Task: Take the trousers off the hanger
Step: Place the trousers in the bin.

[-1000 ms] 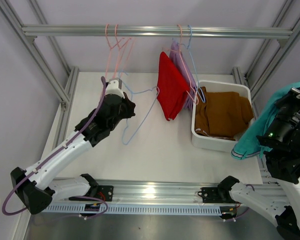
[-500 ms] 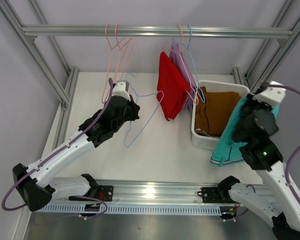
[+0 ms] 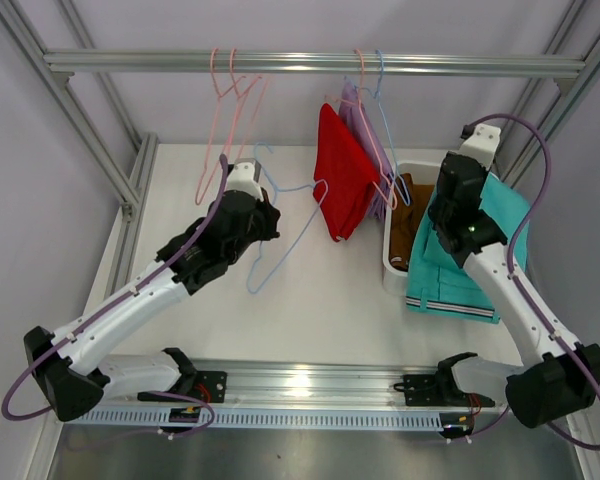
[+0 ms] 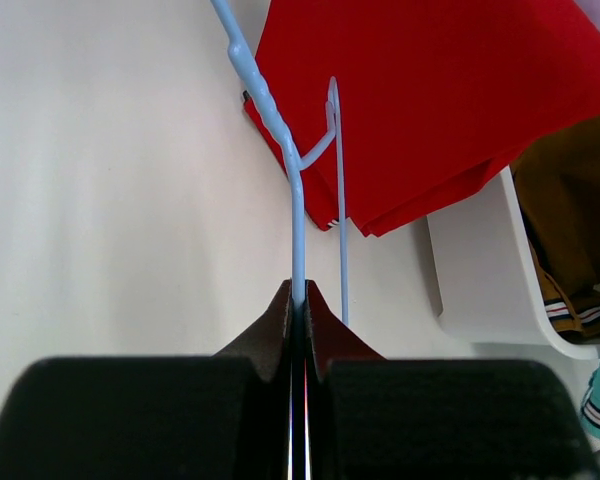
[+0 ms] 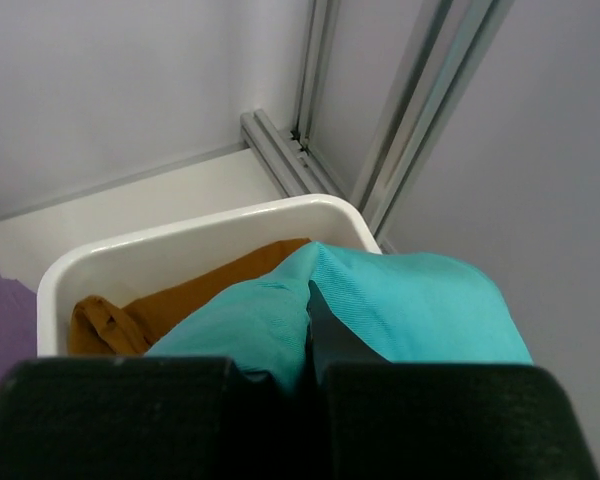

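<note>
I should next move my right gripper outward toward the lavender trousers (image 3: 356, 120) and pull the teal trousers over the bin (image 3: 410, 168), because the teal trousers' striped end hangs past the bin's near rim.
My left gripper (image 3: 263, 222) is shut on the wire of an empty light blue hanger (image 3: 280, 235), held off the rail above the table; the wire (image 4: 295, 220) runs up from between the closed fingertips. My right gripper (image 3: 450, 225) is shut on the teal trousers (image 3: 460, 270), which drape over the white bin (image 3: 410, 168) and its near rim. In the right wrist view the teal cloth (image 5: 410, 300) bunches round the closed jaws. Brown trousers (image 3: 404, 238) lie in the bin. Red trousers (image 3: 342, 185) and lavender trousers (image 3: 356, 120) hang on hangers from the rail. Yellow trousers are out of view.
The metal rail (image 3: 180, 62) crosses the back, with empty pink hangers (image 3: 230, 105) at its left. Frame posts stand at both sides. The red trousers (image 4: 440, 90) hang just right of the blue hanger's hook. The bin's rim (image 5: 180, 240) is below my right gripper.
My right arm has swung in from the right edge, carrying the teal trousers over the bin. My left gripper has shifted slightly right with the blue hanger.
</note>
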You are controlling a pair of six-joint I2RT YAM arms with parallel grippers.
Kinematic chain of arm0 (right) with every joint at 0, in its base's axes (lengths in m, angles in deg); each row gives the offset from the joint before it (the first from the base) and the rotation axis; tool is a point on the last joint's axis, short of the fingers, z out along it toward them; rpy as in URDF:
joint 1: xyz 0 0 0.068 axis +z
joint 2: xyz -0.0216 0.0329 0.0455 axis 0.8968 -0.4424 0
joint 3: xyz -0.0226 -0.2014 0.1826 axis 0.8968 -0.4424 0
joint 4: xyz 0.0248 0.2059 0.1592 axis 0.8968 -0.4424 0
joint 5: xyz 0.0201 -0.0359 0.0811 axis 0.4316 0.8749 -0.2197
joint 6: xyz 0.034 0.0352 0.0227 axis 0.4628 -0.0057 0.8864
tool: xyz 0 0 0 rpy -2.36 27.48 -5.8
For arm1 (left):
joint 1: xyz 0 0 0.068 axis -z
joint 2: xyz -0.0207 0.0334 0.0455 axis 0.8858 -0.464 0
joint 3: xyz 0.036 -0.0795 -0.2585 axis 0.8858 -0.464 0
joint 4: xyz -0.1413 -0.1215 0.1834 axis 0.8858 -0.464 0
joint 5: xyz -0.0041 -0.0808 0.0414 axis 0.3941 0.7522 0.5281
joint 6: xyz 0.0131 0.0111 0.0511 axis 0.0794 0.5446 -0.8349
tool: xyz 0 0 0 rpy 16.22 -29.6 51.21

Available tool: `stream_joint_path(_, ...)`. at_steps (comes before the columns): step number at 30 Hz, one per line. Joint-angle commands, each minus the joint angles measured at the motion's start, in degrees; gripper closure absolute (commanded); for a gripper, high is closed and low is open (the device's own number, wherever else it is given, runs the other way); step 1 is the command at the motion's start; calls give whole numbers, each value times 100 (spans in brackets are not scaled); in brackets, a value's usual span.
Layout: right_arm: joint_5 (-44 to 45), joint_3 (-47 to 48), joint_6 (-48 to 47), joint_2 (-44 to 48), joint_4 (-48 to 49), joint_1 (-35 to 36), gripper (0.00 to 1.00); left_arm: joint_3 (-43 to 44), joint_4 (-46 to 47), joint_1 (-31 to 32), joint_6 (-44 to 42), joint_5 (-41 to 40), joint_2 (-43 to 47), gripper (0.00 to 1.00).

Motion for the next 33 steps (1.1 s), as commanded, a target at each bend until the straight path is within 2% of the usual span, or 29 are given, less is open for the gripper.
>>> stream_joint_path(1, -578, 571, 634, -244, 317, -309, 100, 264, 113, 56, -177, -160, 98, 99)
stream_joint_path(12, -1211, 967, 951, -1553, 756, -564, 100, 308, 113, 56, -256, -213, 168, 99)
stream_joint_path(22, -1325, 1406, 995, -2767, 1099, -582, 100, 265, 121, 56, -274, -195, 160, 99)
stream_joint_path(30, -1414, 1864, 1056, -3480, 950, -555, 100, 361, 68, 38, -274, -125, 142, 100)
stream_joint_path(31, -1405, 1855, 1082, -3506, 923, -555, 94, 352, 86, 38, -274, -116, 142, 100)
stream_joint_path(33, -1352, 1820, 1074, -3471, 818, -564, 65, 361, 95, 38, -274, -72, 116, 99)
